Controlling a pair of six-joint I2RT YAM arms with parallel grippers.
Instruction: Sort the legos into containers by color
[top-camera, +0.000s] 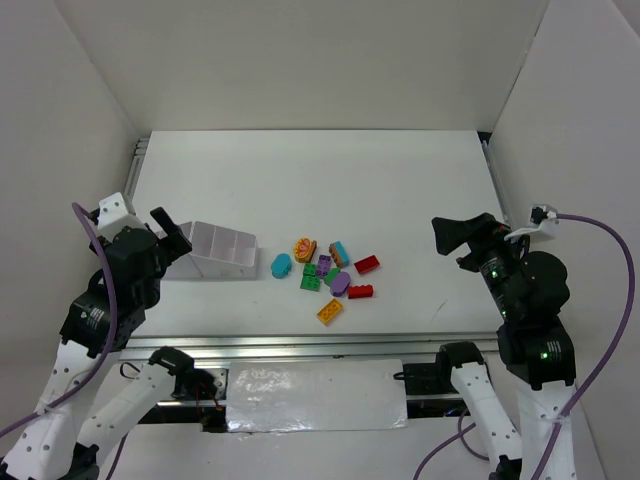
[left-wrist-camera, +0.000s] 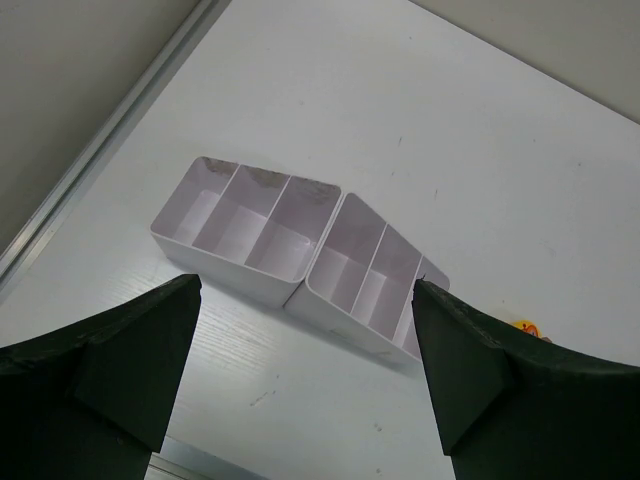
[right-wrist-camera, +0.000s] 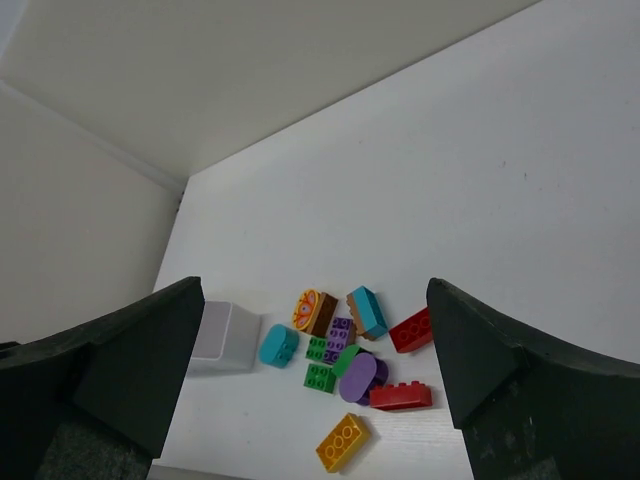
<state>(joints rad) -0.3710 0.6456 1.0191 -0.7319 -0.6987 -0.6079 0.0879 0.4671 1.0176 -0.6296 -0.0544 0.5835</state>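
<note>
My right gripper lowers to the left in the top view onto the farther red brick (top-camera: 367, 264) next, which lies below it on that side, clear of neighbors.
The legos (top-camera: 325, 272) lie in a loose cluster at mid-table: a teal oval (right-wrist-camera: 279, 345), an orange patterned piece (right-wrist-camera: 310, 310), a teal-topped brick (right-wrist-camera: 368, 312), two red bricks (right-wrist-camera: 411, 330), green bricks (right-wrist-camera: 320, 377), a purple oval (right-wrist-camera: 358, 377) and an orange-yellow brick (right-wrist-camera: 343, 442). The white divided containers (top-camera: 222, 250) stand left of them; in the left wrist view they show as two angled trays (left-wrist-camera: 245, 225), compartments empty. My left gripper (top-camera: 172, 235) (left-wrist-camera: 306, 300) is open and empty just left of the trays. My right gripper (top-camera: 450, 235) (right-wrist-camera: 315, 290) is open and empty, right of the cluster.
White walls close in the table on the left, back and right. A metal rail (left-wrist-camera: 110, 130) runs along the left edge and another (top-camera: 300, 345) along the near edge. A bare table surface (top-camera: 320, 180) lies behind the cluster.
</note>
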